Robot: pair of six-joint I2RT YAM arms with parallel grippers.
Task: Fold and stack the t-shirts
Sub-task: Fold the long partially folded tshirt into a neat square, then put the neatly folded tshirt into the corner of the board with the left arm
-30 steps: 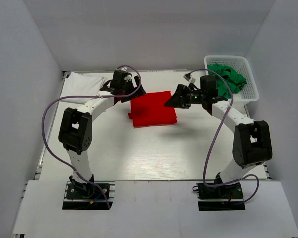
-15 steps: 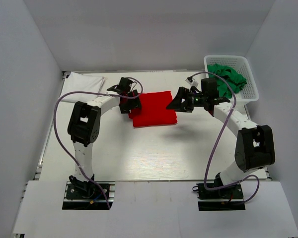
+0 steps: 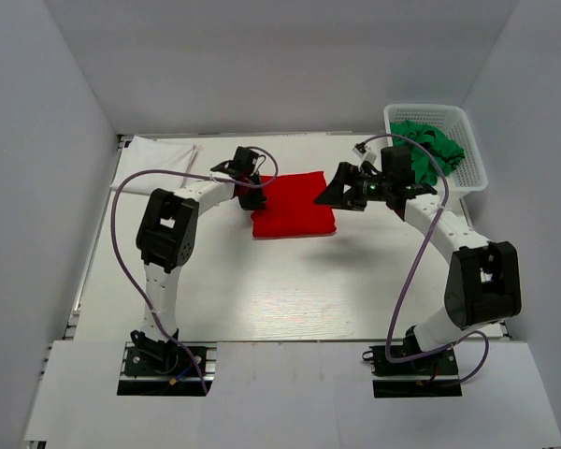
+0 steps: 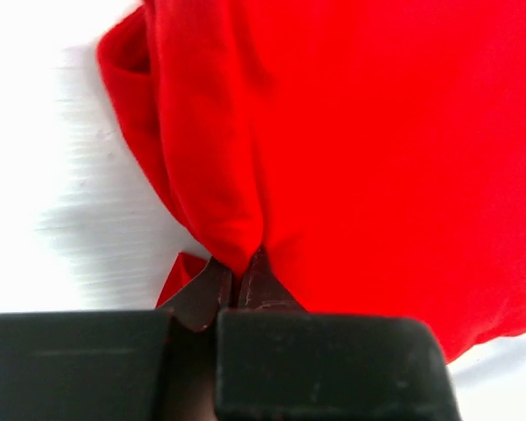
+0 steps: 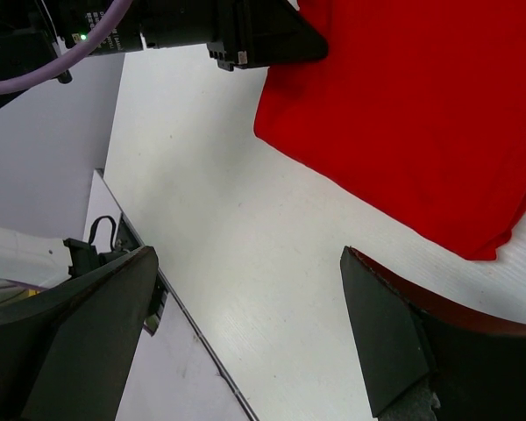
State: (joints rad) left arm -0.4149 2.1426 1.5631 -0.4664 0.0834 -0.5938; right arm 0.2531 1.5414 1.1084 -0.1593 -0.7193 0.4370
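The folded white t-shirt (image 3: 154,152) is to the left of my left gripper in the top view. My left gripper should next lift the red t-shirt (image 3: 294,205) across and let go of it on top.
A bright red t-shirt (image 3: 294,205) lies folded into a rectangle at the middle back of the table. My left gripper (image 3: 253,198) is at its left edge, shut on a pinch of the red cloth (image 4: 232,237). My right gripper (image 3: 329,195) hovers open at the shirt's right edge, with nothing between its fingers (image 5: 394,333); the red t-shirt (image 5: 421,105) shows above them. A folded white t-shirt (image 3: 154,152) rests at the back left corner. Green t-shirts (image 3: 428,148) are heaped in the basket.
A white plastic lattice basket (image 3: 474,168) stands at the back right corner. White walls close in the table on three sides. Both arm bases are bolted at the near edge, purple cables looping over the arms.
My left gripper came down onto the red shirt's left edge and shut on it; the shirt has shifted slightly right. The right gripper stayed open and barely moved.
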